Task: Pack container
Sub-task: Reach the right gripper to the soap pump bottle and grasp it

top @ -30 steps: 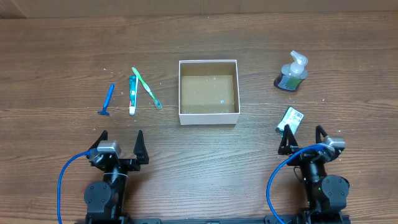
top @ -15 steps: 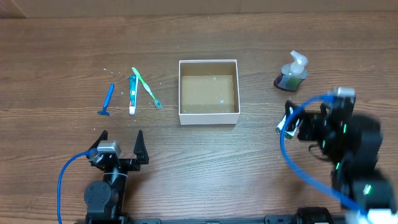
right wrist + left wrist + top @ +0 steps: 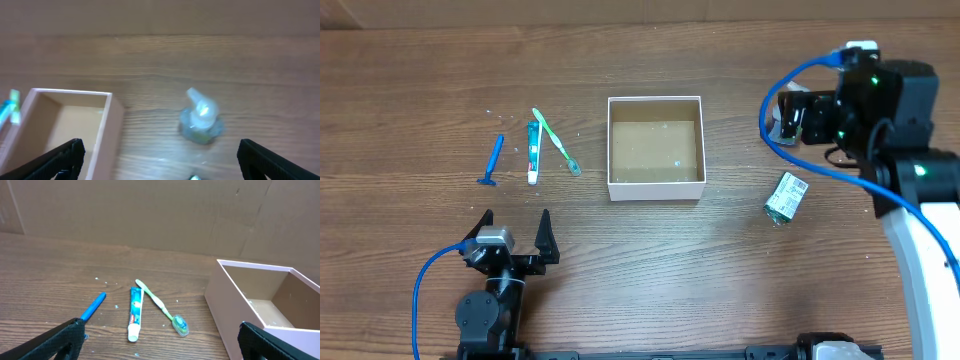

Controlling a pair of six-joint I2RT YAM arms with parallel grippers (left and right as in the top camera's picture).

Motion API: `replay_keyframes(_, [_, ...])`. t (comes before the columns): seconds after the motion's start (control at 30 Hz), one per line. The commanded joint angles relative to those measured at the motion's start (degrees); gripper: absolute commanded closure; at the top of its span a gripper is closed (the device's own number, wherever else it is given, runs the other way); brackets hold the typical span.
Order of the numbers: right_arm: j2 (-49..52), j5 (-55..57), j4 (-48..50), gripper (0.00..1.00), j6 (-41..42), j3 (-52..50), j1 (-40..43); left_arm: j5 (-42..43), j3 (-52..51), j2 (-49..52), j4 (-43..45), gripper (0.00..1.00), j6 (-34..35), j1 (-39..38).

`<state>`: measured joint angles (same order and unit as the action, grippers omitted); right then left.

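The right gripper lowers its open fingers toward the tabletop around the soap bottle's pump top (image 3: 203, 108) next, because that narrow part stands up highest between them.
The container (image 3: 656, 189), a square white-walled box with a brown inside, sits empty at the table's centre. It also shows in the left wrist view (image 3: 235, 305) and the right wrist view (image 3: 107, 130). My right gripper (image 3: 790, 115) is open and empty, raised above the clear pump soap bottle (image 3: 201, 118), which the arm hides from overhead. A small green packet (image 3: 785, 197) lies right of the container. A blue razor (image 3: 493, 161), a toothpaste tube (image 3: 533, 152) and a green toothbrush (image 3: 556, 142) lie left of it. My left gripper (image 3: 515, 242) is open and empty near the front edge.
In the left wrist view the razor (image 3: 93, 306), toothpaste (image 3: 135, 312) and toothbrush (image 3: 160, 305) lie ahead of the open fingers (image 3: 160, 345). A cardboard wall stands behind the table. Blue cables loop from both arms.
My right arm has risen from the front right and swung back over the soap bottle. The green packet now lies uncovered. The left arm has not moved.
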<state>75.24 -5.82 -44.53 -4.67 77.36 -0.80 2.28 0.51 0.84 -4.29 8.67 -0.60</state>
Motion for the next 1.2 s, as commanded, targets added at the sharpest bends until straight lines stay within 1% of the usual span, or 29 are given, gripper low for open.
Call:
replay_keyframes(0.0, [5.7, 3.9, 2.8, 0.0, -4.9, 1.5, -0.1, -0.4, -0.2, -0.6, 0.0, 0.0, 0.2, 0.6])
replay_keyframes(0.27, [14.3, 6.2, 10.2, 0.01, -3.8, 1.5, 0.5, -0.4, -0.2, -0.6, 0.0, 0.0, 0.2, 0.6])
replay_keyframes(0.5, [18.4, 5.1, 12.9, 0.02, 1.3, 1.5, 4.6, -0.4, -0.2, -0.6, 0.0, 0.0, 0.2, 0.6])
replay_keyframes(0.73, [23.7, 3.1, 13.1, 0.08, 1.9, 1.5, 5.6, -0.4, -0.2, -0.6, 0.0, 0.0, 0.2, 0.6])
replay_keyframes(0.9, [24.3, 1.8, 13.4, 0.09, 1.9, 1.5, 5.6, -0.4, -0.2, -0.6, 0.0, 0.0, 0.2, 0.6])
replay_keyframes(1.0, [24.5, 1.6, 13.4, 0.14, 1.9, 1.5, 5.6, -0.4, -0.2, -0.6, 0.0, 0.0, 0.2, 0.6])
replay_keyframes(1.07, [25.0, 0.8, 13.4, 0.18, 1.7, 1.4, 5.6, -0.4, -0.2, -0.6, 0.0, 0.0, 0.2, 0.6])
replay_keyframes(1.17, [27.1, -0.9, 13.6, 0.19, 1.7, 1.4, 5.5, -0.4, -0.2, -0.6, 0.0, 0.0, 0.2, 0.6])
